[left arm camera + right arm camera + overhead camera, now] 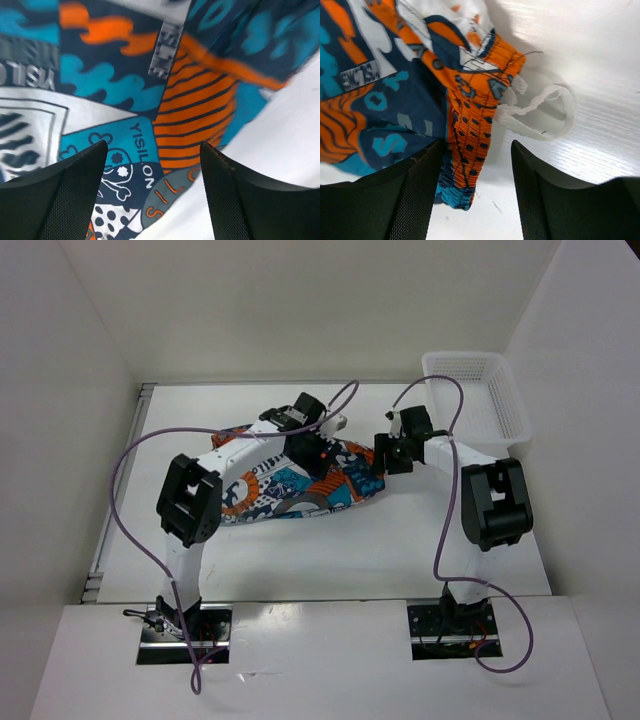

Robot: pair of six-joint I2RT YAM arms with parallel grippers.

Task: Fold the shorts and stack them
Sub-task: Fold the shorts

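Next, my right gripper moves down and toward the shorts' middle, then closes on the waistband's gathers (379,472) (470,146), as the orange waistband sits nearer one open finger.
The printed shorts (300,485) lie spread on the white table, in orange, teal, navy and white. My left gripper (322,462) hovers over their middle; in the left wrist view it (152,195) is open, with the shorts' near edge (125,150) between the fingers. My right gripper (383,455) is at the shorts' right end. In the right wrist view it (477,192) is open around the orange elastic waistband (475,125), with the white drawstring (540,112) lying beside it on the table.
A white plastic mesh basket (478,398) stands at the back right corner. White walls enclose the table on three sides. Purple cables loop above both arms.
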